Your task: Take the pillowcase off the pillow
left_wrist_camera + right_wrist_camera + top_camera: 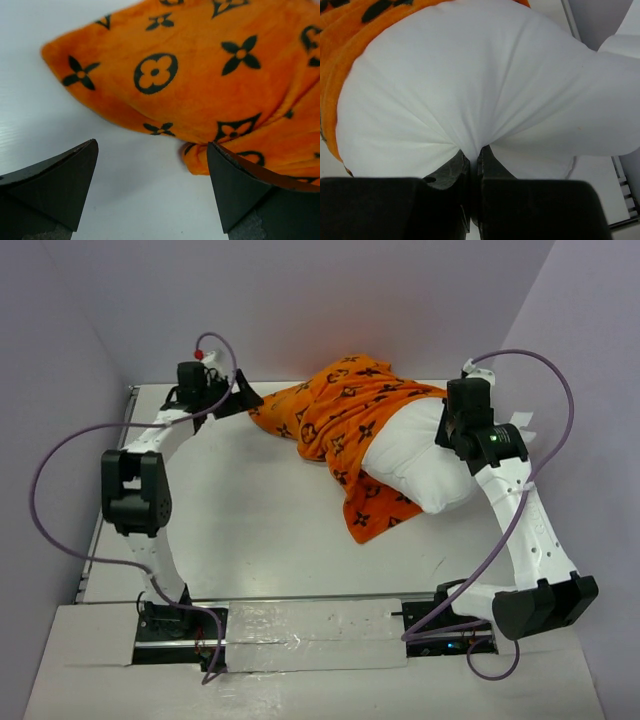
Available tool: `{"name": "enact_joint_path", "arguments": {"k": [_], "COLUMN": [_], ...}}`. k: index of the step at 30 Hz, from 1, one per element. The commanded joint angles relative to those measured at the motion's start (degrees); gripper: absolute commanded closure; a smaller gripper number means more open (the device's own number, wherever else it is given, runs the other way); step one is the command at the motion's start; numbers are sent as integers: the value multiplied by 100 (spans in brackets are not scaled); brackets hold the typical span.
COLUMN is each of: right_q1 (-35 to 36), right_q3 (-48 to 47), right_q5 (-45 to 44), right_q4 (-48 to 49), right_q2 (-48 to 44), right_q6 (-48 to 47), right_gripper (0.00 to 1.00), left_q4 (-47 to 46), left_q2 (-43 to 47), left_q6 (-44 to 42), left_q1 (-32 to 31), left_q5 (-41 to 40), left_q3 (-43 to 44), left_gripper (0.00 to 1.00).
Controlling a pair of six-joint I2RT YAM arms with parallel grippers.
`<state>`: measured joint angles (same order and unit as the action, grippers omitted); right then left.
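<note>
I will next move my left gripper down and over onto the pillowcase's narrow tip [265, 414] [106, 82], because it lies below the gripper's fingers and to their right in the top view.
The orange pillowcase [340, 415] with dark brown motifs lies at the back of the table and still covers the left part of the white pillow [415, 465]. The pillow's right end sticks out bare. My right gripper [455, 430] is shut on a pinch of the pillow's white fabric [475, 145]. My left gripper [248, 400] is open at the pillowcase's left tip. In the left wrist view the pillowcase [200, 75] fills the upper part, and a fold of it touches the right fingertip [225, 165]; bare table lies between the fingers.
The white table [250, 520] is ringed by lilac walls at the back and both sides. A metal rail [130, 405] runs along the left edge. The arm bases and cables sit at the near edge.
</note>
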<state>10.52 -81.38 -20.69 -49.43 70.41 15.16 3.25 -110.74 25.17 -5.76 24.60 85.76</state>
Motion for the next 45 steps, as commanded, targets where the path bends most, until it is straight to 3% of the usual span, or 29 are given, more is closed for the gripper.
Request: {"name": "enact_joint_path", "arguments": {"k": [1,8,15,16,18,22,26,27,28,29,30,35,40,45], "right_q1": [-112,-551,-595,-595,-595,-613,-639,-648,-648,-648,-657,-718,-736,-797], "right_q3": [34,579,808,861,861,835,835,852,870,887,896,826,563,414], "right_q5": [-76,161,311,346,320,250,258,258,258,232,171,-759,-2438,-3432], "right_q4": [671,803,926,944,961,944,944,935,944,944,935,830,522,338], "right_q2": [-221,-177,-177,-168,-142,-72,-28,-19,-10,-19,-19,-141,-37,156], "right_q6": [58,84,40,40,57,57,58,49,49,31,22,-13,101,233], "right_gripper": [100,100,100,100,100,100,100,100,100,100,100,100,100,100], "left_q4": [1098,933,-332,-942,-1299,-1125,-1756,-1896,-2002,-2116,-2152,-1231,-801,-1], "left_q2": [-937,-1924,-2031,-2048,-2240,-2619,-2769,-2839,-2874,-2866,-2735,-1672,-933,-257], "left_q6": [-277,1050,2605,2685,2818,2765,3134,3230,3257,3292,3284,2494,2607,1922], "left_q1": [-162,-162,-162,-171,-241,-417,-479,-487,-496,-488,-470,107,1662,2333], "left_q5": [195,238,597,747,1184,1215,1416,1442,1521,1539,1435,-539,-658,-1824], "left_q3": [932,1822,1287,1190,1162,1637,1575,1619,1655,1664,1638,1199,812,723], "left_gripper": [1,1,1,1,1,1,1,9,43,94,100,100,100,100]}}
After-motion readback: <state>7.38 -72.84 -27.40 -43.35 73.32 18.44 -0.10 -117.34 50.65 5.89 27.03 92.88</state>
